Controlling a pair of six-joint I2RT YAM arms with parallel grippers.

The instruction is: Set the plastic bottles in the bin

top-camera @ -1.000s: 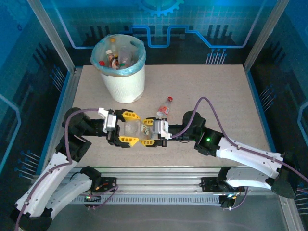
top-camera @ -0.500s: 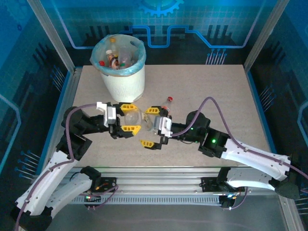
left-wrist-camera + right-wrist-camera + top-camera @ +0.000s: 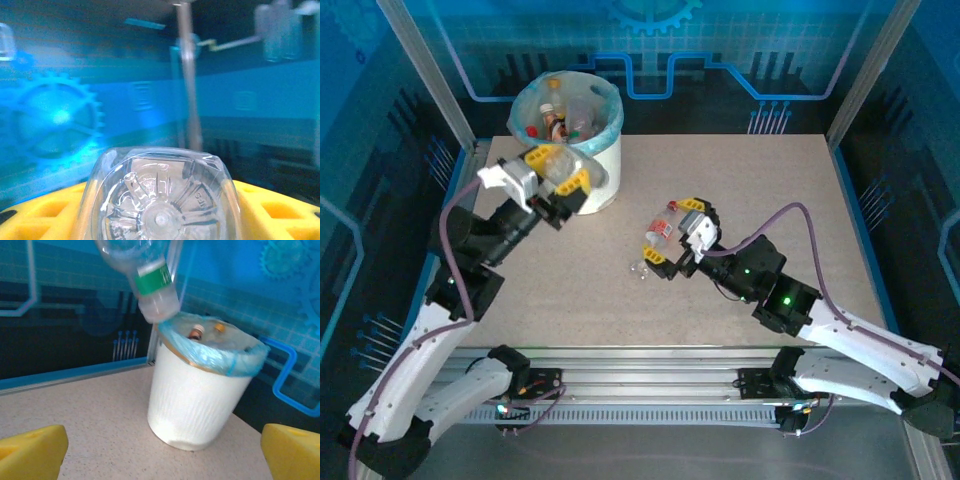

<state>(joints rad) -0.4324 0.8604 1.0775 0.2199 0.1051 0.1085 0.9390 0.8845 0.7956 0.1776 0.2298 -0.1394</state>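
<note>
I will next move the clear bottle [image 3: 570,168] outward with my left gripper, tilt it down over the opening of the bin, and release it where other bottles already lie.
My left gripper [image 3: 558,170] is raised beside the bin [image 3: 592,195], shut on a clear plastic bottle [image 3: 570,168]. The left wrist view has that bottle's ribbed base [image 3: 160,195] wedged between the yellow fingers [image 3: 45,212]. From the right wrist, the same bottle [image 3: 150,280] carries a green label and hangs over the blue-lined rim of the bin [image 3: 200,390]. Several bottles [image 3: 555,125] lie inside the bin. A red-labelled, red-capped bottle [image 3: 660,228] lies on the table by my right gripper [image 3: 673,230], which is open. Nothing sits between the right gripper's [image 3: 160,452] yellow fingertips [image 3: 30,450].
The clear base of the red-labelled bottle shows on the table just past the right gripper's finger. The beige tabletop [image 3: 770,180] is edged by an aluminium frame and blue wall panels. The bin stands at the far left corner.
The right gripper opened and let go of the clear bottle, then moved back toward the red-labelled bottle. The left gripper carried the clear bottle from mid-table up to the bin.
</note>
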